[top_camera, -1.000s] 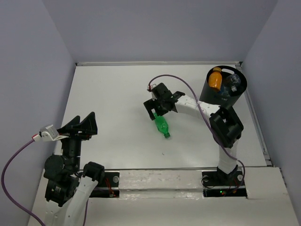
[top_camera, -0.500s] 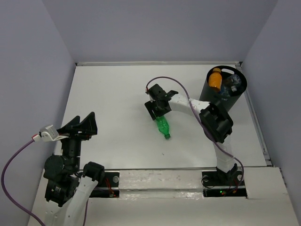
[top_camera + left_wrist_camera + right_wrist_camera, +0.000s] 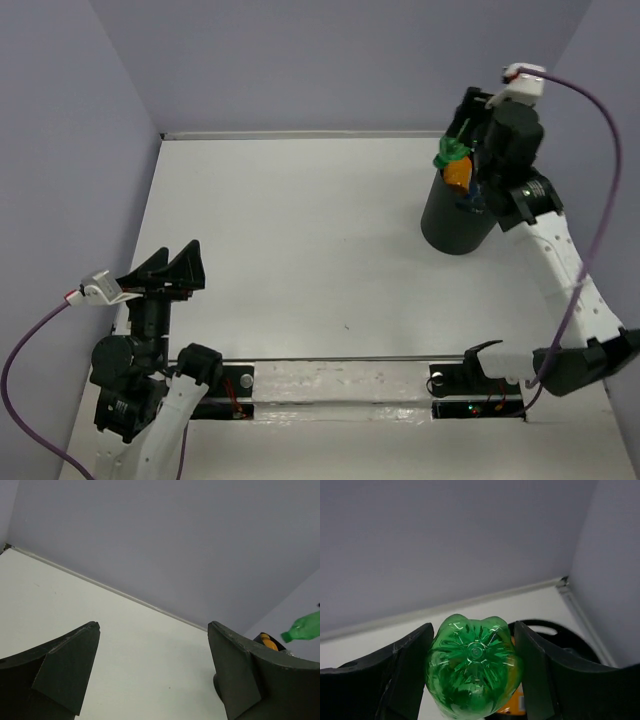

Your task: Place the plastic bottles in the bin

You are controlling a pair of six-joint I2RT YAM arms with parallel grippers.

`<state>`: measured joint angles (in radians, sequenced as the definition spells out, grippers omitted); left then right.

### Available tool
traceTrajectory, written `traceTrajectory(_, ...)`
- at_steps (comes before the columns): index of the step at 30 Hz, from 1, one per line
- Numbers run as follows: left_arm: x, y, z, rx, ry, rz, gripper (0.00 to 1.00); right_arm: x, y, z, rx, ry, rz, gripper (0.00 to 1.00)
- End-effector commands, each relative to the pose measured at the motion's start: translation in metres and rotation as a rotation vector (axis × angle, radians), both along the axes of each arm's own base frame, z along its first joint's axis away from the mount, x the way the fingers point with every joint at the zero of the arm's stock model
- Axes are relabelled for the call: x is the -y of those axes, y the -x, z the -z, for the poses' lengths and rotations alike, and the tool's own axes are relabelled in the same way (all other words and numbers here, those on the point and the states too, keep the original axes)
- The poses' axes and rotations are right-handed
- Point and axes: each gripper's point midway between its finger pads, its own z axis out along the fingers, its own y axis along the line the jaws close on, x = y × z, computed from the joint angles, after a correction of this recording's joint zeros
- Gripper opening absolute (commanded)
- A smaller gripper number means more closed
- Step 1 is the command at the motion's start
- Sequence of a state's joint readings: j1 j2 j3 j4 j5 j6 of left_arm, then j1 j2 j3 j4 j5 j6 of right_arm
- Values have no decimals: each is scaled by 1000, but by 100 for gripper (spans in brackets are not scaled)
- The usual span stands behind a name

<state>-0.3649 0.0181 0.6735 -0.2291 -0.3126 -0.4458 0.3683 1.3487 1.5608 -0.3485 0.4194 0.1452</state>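
I need to bring my right gripper down toward the right in the wrist view next and let go of the green bottle, because the bin's opening [image 3: 470, 192] [image 3: 565, 643] is below on that side.
My right gripper [image 3: 460, 143] is shut on the green bottle [image 3: 451, 153] and holds it in the air just over the rim of the black bin [image 3: 455, 220] at the back right. In the right wrist view the green bottle [image 3: 472, 672] fills the gap between both fingers, base toward the camera. An orange bottle [image 3: 458, 174] stands in the bin, and shows behind the green one as an orange bottle [image 3: 517, 706] inside the bin [image 3: 580, 647]. My left gripper [image 3: 167, 270] stays open and empty at the near left. From the left wrist view the green bottle [image 3: 302, 628] shows far off.
Grey walls enclose the white table [image 3: 300, 220] on three sides. The bin stands close to the right wall and back corner. A purple cable [image 3: 600, 200] arcs from the raised right wrist down to the arm's base.
The right gripper closed on the green bottle at mid-table, lifted it and swung it back right to above the bin. The left arm has stayed still.
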Motion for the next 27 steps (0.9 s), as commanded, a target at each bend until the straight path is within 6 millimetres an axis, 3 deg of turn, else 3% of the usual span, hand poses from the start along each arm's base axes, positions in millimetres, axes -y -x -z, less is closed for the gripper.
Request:
traceTrajectory(1, -4, 9, -12, 60, 8, -1, 99, 91, 30, -79, 308, 10, 368, 42)
traceTrajectory(3, -4, 12, -13, 70, 13, 2, 99, 126, 31, -88, 355, 51, 478, 42)
traceTrajectory(7, -5, 14, -14, 75, 19, 9, 99, 164, 28, -70, 344, 89, 600, 40)
traceTrajectory(17, 0, 15, -14, 74, 20, 39, 99, 181, 18, 4, 235, 216, 633, 40)
traceTrajectory(23, 0, 15, -14, 74, 23, 45, 99, 169, 7, 17, 218, 229, 546, 40)
traceTrajectory(27, 0, 14, -13, 70, 23, 40, 99, 152, -12, 55, 176, 213, 438, 40)
